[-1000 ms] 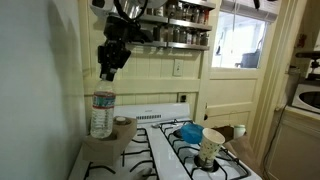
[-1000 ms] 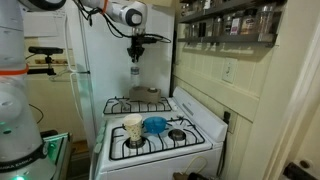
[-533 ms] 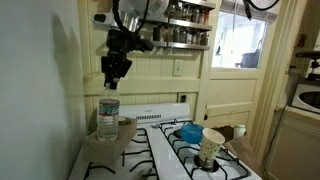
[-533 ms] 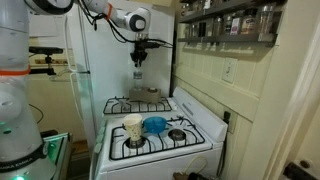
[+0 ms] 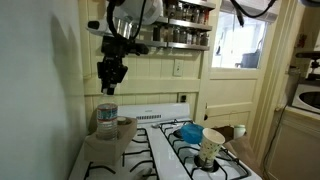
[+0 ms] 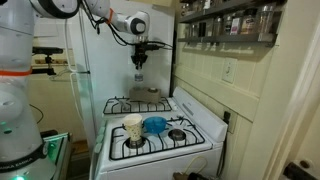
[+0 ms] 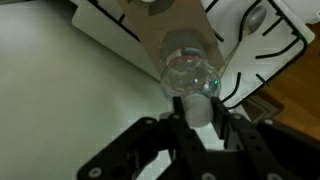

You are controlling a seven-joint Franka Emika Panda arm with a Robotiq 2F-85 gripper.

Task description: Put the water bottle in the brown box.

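The brown box lies below my gripper. My gripper eases slightly down toward the pale surface beside the box next, keeping the bottle's base over the box, and releases the bottle's cap.
The water bottle (image 5: 107, 120) is a small clear bottle that hangs upright by its pale cap at the stove's back corner. Its base is low over or in the brown box (image 5: 125, 124), a low tan cardboard box; I cannot tell whether it rests on the floor of the box. My gripper (image 5: 108, 92) is directly above it. In the wrist view my gripper (image 7: 197, 110) has both fingers against the cap. The bottle (image 7: 190, 68) points down toward the tan box (image 7: 150, 35). The box (image 6: 150, 93) and gripper (image 6: 139, 66) also show in an exterior view.
A patterned paper cup (image 5: 211, 147) and a blue item (image 5: 187, 131) sit on the stove's front burners, and both show again in an exterior view: the cup (image 6: 133, 128), the blue item (image 6: 154, 124). A spice shelf (image 5: 185, 25) hangs on the wall behind. A pale refrigerator stands close beside the box.
My gripper has moved down and slightly sideways with the bottle, bringing the bottle lower at the brown box.
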